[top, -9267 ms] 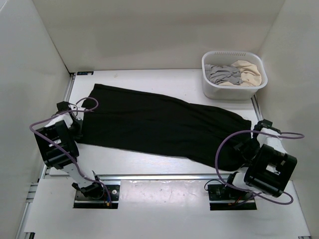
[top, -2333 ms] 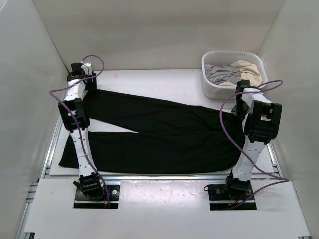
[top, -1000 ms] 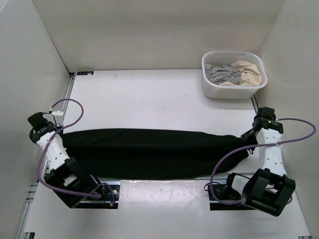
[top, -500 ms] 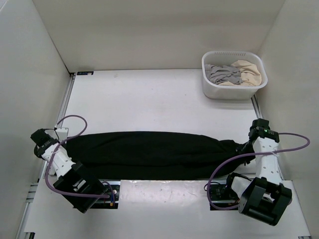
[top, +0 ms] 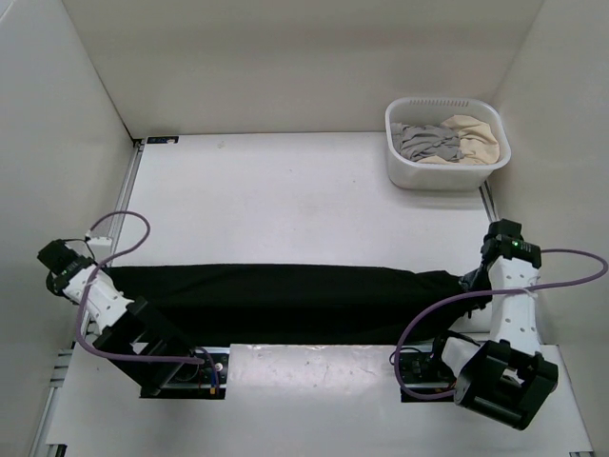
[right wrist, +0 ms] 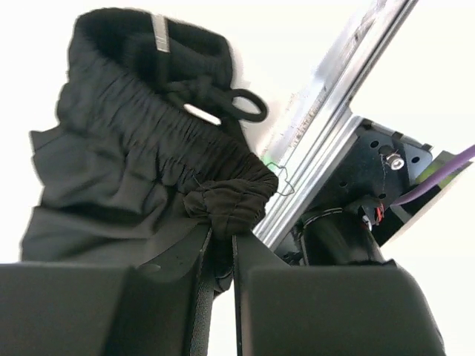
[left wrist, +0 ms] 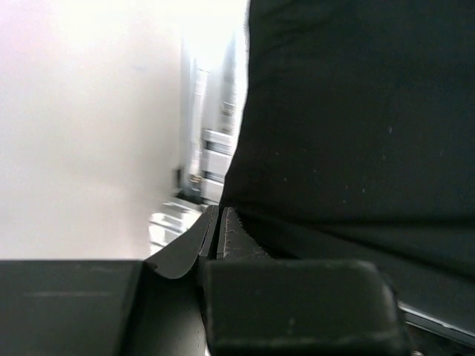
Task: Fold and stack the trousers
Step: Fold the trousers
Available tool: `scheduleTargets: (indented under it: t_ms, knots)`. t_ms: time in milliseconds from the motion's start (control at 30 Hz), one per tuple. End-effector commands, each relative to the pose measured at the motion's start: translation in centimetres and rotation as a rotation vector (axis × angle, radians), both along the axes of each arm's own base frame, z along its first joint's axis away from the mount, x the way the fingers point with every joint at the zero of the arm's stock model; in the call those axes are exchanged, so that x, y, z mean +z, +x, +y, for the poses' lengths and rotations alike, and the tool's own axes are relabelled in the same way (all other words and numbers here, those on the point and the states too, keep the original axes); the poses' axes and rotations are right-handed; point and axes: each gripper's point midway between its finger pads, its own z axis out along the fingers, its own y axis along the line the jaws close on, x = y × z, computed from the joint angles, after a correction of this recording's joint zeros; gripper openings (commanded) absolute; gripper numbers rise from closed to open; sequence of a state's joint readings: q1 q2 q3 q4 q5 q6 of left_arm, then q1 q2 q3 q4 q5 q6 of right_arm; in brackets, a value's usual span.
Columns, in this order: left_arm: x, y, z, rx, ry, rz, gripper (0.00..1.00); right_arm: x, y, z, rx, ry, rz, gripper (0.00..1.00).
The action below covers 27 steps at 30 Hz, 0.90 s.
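Note:
My right gripper is holding the waistband end, which needs to get onto the table. I need to move down and slightly back first, then let it go.
The black trousers lie folded lengthwise in a long band along the near edge of the table. My left gripper is shut on the leg end at the left; the fabric hangs from its closed fingers in the left wrist view. My right gripper is shut on the waistband end at the right. The right wrist view shows the gathered waistband with its drawstring clear of the fingers. The band is stretched between the two grippers.
A white basket at the back right holds a grey garment and a beige garment. A metal rail runs along the near table edge under the trousers. White walls stand left, right and behind.
Both grippers have pulled the folded trousers nearer to the front edge and a little wider apart. The left gripper moved left and the band is now stretched flatter.

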State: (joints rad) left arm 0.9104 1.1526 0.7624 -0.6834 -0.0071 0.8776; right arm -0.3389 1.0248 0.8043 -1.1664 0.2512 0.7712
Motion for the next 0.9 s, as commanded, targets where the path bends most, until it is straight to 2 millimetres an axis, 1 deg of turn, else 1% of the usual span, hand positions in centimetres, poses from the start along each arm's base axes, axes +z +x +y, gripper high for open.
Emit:
scheduleTargets:
  t_ms: [0, 33, 67, 100, 133, 167, 200, 267, 300, 367, 400, 433, 467, 500, 533, 567, 600, 633, 667, 700, 733, 767, 800, 833, 867]
  knots:
    - [2.7, 0.6, 2.4, 0.001, 0.063, -0.034, 0.14, 2.5, 0.1, -2.1, -0.016, -0.111, 0.008, 0.0]
    - [2.3, 0.1, 2.4, 0.014, 0.047, -0.022, 0.14, 2.1, -0.2, -2.0, -0.015, -0.107, 0.019, 0.0]
    - [2.4, 0.1, 2.5, -0.008, 0.055, -0.011, 0.14, 1.5, -0.5, -1.5, -0.011, -0.079, 0.032, 0.0]
    - [1.0, -0.4, 1.8, -0.017, 0.028, 0.015, 0.14, 1.0, -0.7, -1.2, -0.009, -0.065, 0.03, 0.0]
    - [0.7, -0.8, 1.5, -0.021, 0.03, 0.029, 0.14, -0.3, -1.7, -0.6, -0.007, -0.04, 0.067, 0.0]
    - [0.1, -1.3, 1.2, -0.027, 0.023, 0.051, 0.14, -0.9, -2.3, -0.4, -0.006, -0.035, 0.083, 0.0]
    - [-0.9, -1.8, 0.4, -0.027, 0.001, 0.065, 0.14, -1.3, -2.7, -0.1, -0.005, -0.021, 0.093, 0.0]
    - [-1.8, -2.6, -0.2, -0.035, -0.01, 0.092, 0.14, -2.3, -3.4, 0.3, -0.004, -0.003, 0.116, 0.0]
    - [-3.0, -3.5, -0.9, -0.023, -0.035, 0.119, 0.14, -2.8, -3.8, 0.5, 0.006, 0.001, 0.131, 0.0]
    - [-3.5, -3.9, -1.2, -0.027, -0.035, 0.134, 0.14, -2.8, -3.8, 0.5, 0.006, 0.001, 0.131, 0.0]
    - [-3.7, -4.3, -1.0, -0.009, -0.028, 0.138, 0.14, -2.9, -3.9, 0.5, 0.015, 0.005, 0.143, 0.01]
    - [-4.3, -4.6, -1.3, -0.01, -0.047, 0.15, 0.14, -2.9, -3.9, 0.3, 0.014, -0.003, 0.146, 0.13]
    - [-4.2, -4.8, -0.9, 0.007, -0.03, 0.15, 0.14, -2.9, -3.9, 0.3, 0.014, -0.004, 0.146, 0.2]
    - [-4.4, -5.2, -0.8, 0.021, -0.036, 0.162, 0.17, -2.9, -4.0, 0.2, 0.014, -0.009, 0.158, 0.3]
    - [-4.5, -5.1, -0.5, 0.021, -0.035, 0.162, 0.2, -2.6, -4.4, -0.2, 0.003, -0.034, 0.176, 0.58]
    - [-4.4, -5.4, -0.1, 0.031, -0.019, 0.168, 0.25, -2.2, -4.7, -0.6, -0.01, -0.06, 0.19, 0.7]
    - [-4.3, -5.7, 0.3, 0.049, -0.023, 0.17, 0.29, -1.6, -4.8, -1.2, -0.05, -0.097, 0.189, 0.78]
    - [-3.8, -5.5, 1.2, 0.062, -0.008, 0.159, 0.34, -0.6, -4.6, -1.7, -0.064, -0.129, 0.172, 0.85]
    - [-3.5, -5.6, 1.7, 0.066, -0.001, 0.16, 0.4, -0.1, -4.3, -2.1, -0.075, -0.151, 0.159, 0.88]
    - [-3.1, -5.6, 2.1, 0.076, 0.005, 0.156, 0.48, 0.2, -3.9, -2.2, -0.077, -0.156, 0.143, 0.89]
    - [-1.8, -5.4, 3.3, 0.089, 0.038, 0.136, 0.53, 0.6, -3.5, -2.3, -0.061, -0.162, 0.129, 0.91]
    - [-1.5, -5.4, 3.8, 0.102, 0.041, 0.133, 0.6, 1.1, -2.9, -2.5, -0.063, -0.17, 0.103, 0.91]
    - [-1.2, -5.2, 4.2, 0.102, 0.047, 0.13, 0.62, 2.1, -1.9, -2.9, -0.056, -0.192, 0.065, 0.91]
    - [0.2, -4.7, 5.2, 0.105, 0.081, 0.11, 0.64, 2.7, -1.4, -2.9, -0.019, -0.2, 0.05, 0.91]
    - [0.6, -4.5, 5.7, 0.115, 0.086, 0.101, 0.65, 3.3, -0.5, -3.2, 0.002, -0.226, 0.016, 0.92]
